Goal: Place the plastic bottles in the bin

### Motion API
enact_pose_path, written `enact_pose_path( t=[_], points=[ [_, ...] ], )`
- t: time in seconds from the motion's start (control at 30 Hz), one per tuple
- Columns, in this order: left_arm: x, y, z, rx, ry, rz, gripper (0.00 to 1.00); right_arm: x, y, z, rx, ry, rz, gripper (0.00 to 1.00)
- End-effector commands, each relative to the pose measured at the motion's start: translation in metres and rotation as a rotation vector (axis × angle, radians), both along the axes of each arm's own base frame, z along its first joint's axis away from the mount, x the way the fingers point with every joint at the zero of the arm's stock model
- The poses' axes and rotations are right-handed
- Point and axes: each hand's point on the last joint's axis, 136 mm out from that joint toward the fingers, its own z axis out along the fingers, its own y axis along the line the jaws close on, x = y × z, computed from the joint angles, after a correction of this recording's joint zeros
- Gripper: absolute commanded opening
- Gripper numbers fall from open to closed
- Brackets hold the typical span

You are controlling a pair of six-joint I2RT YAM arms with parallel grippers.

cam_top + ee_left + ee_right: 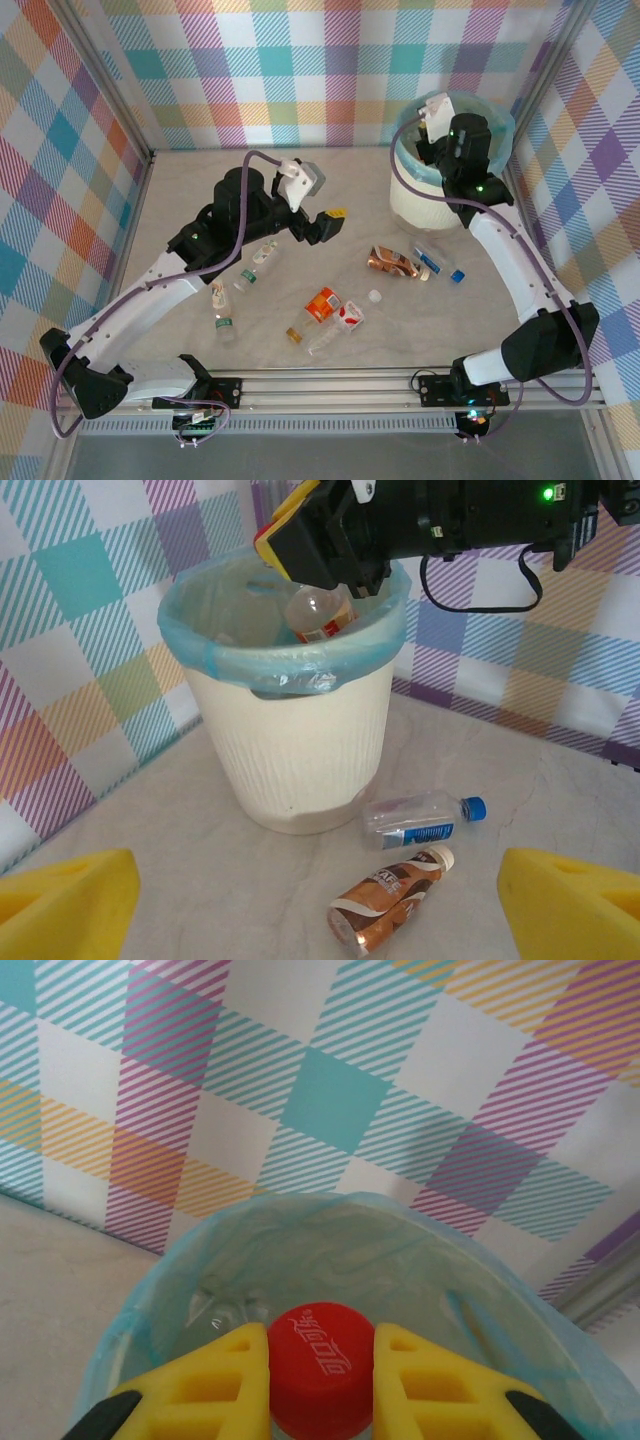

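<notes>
The clear bottle already dangles inside the bin's rim, so my right gripper brings it down into the lined opening of the bin next, then releases it.
The bin stands at the back right, cream with a teal liner. My right gripper hangs over its mouth, shut on a clear bottle by its red cap. In the left wrist view that bottle, red-labelled, dangles inside the bin's rim below the right gripper. My left gripper is open above the table's middle, nothing between its yellow fingers. A brown bottle and a clear blue-capped bottle lie by the bin's foot.
Several more bottles lie scattered near the front: an orange one, a red-and-white one, and clear ones under the left arm. A white cap sits on the end of the red-and-white one. Plaid walls enclose the table.
</notes>
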Motion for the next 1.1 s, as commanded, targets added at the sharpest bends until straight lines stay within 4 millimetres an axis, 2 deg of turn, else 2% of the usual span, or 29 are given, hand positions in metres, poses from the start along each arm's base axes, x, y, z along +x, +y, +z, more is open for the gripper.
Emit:
enact_pose_path(
  t=[0.0, 0.2, 0.33, 0.53, 0.63, 0.8, 0.93, 1.07],
  points=[
    [0.007, 0.002, 0.005, -0.034, -0.006, 0.028, 0.92, -0.004, -0.021, 0.011, 0.058, -0.052, -0.091, 0.14],
    [0.011, 0.005, -0.001, -0.024, 0.014, 0.057, 0.93, 0.000, -0.047, -0.023, 0.122, 0.041, -0.195, 0.21],
    [0.013, 0.007, -0.005, -0.015, 0.023, 0.078, 0.93, 0.003, -0.061, -0.040, 0.164, 0.083, -0.251, 0.31],
    [0.017, 0.010, -0.008, -0.009, 0.036, 0.104, 0.93, 0.011, -0.072, -0.063, 0.215, 0.175, -0.286, 0.42],
    [0.019, 0.012, -0.009, -0.005, 0.044, 0.121, 0.94, 0.015, -0.070, -0.066, 0.221, 0.203, -0.275, 0.48],
    [0.023, 0.017, -0.011, 0.005, 0.066, 0.153, 0.95, 0.019, -0.066, -0.059, 0.264, 0.228, -0.267, 0.63],
    [0.025, 0.021, -0.011, -0.001, 0.076, 0.177, 0.95, 0.015, -0.058, -0.040, 0.310, 0.210, -0.223, 0.68],
    [0.029, 0.026, -0.010, -0.010, 0.084, 0.201, 0.95, 0.010, -0.054, -0.021, 0.335, 0.191, -0.197, 0.68]
  ],
)
